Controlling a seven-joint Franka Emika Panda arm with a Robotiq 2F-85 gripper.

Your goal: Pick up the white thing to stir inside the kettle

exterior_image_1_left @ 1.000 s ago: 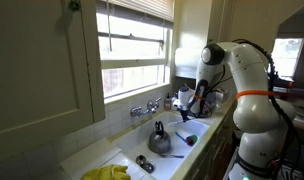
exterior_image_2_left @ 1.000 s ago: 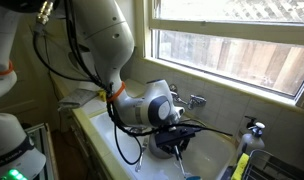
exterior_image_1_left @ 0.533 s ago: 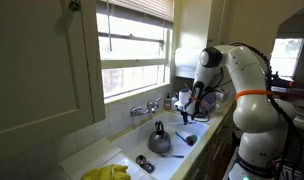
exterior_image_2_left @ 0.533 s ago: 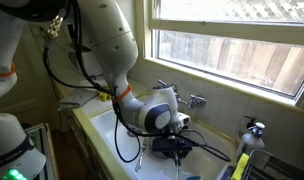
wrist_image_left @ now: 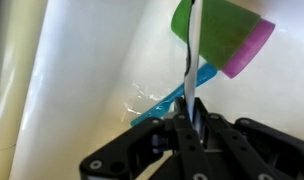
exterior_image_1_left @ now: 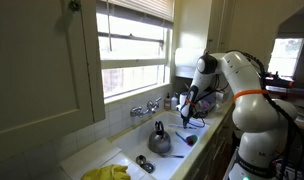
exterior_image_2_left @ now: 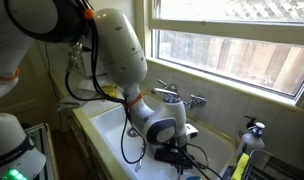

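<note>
The gripper lowers the thin white stick (wrist_image_left: 193, 60) toward the bottom of the sink beside the blue utensil next, since I still hold the stick above it. Only then will it release the stick.
The grey metal kettle (exterior_image_1_left: 159, 140) stands in the white sink (exterior_image_1_left: 122, 155), below the tap. In an exterior view my gripper (exterior_image_1_left: 188, 114) hangs low over the sink end, to the right of the kettle and apart from it. In the wrist view my gripper (wrist_image_left: 192, 120) is shut on a thin white stick (wrist_image_left: 193, 60) that points away over the sink floor. In another exterior view the arm's wrist (exterior_image_2_left: 164, 130) hides the kettle, and the gripper (exterior_image_2_left: 178, 156) is down in the sink.
A green and pink cup (wrist_image_left: 222, 35) and a blue utensil (wrist_image_left: 157, 103) lie on the sink floor by the stick. The chrome tap (exterior_image_1_left: 144, 108) is behind the kettle. Yellow gloves (exterior_image_1_left: 107, 173) lie on the counter. A soap bottle (exterior_image_2_left: 240, 165) stands beside the sink.
The arm has lowered the gripper deeper into the sink end, away from the kettle.
</note>
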